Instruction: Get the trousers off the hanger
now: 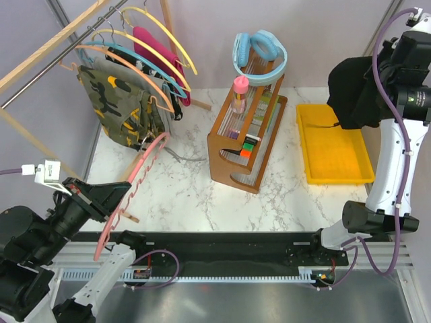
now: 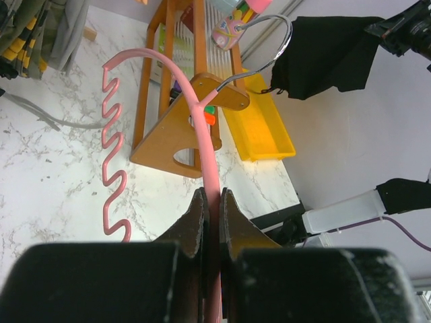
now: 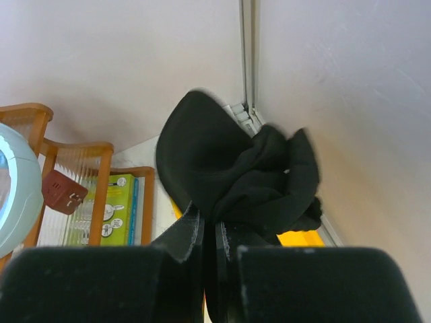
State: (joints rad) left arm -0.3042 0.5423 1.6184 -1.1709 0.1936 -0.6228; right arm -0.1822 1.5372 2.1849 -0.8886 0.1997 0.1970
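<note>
The black trousers are still hanging high by the far corner of the empty yellow tray. I need to lower my right gripper toward the tray's middle [image 1: 335, 146] next.
My right gripper [image 3: 210, 225] is shut on the black trousers [image 3: 236, 168], bunched and held in the air above the yellow tray [image 1: 337, 158]; they show as a dark bundle in the top view [image 1: 353, 91]. My left gripper [image 2: 211, 202] is shut on a bare pink hanger [image 2: 195, 128] with a wavy lower bar, held over the table's left part [image 1: 135, 182]. The camouflage trousers [image 1: 114, 101] hang on an orange hanger on the rail at far left.
A wooden rack [image 1: 246, 141] with a pink bottle and blue headphones stands mid-table. Several hangers with a magenta garment [image 1: 158, 50] and a grey one hang on the metal rail. The end of the clothes rack's wooden foot shows near the left front edge.
</note>
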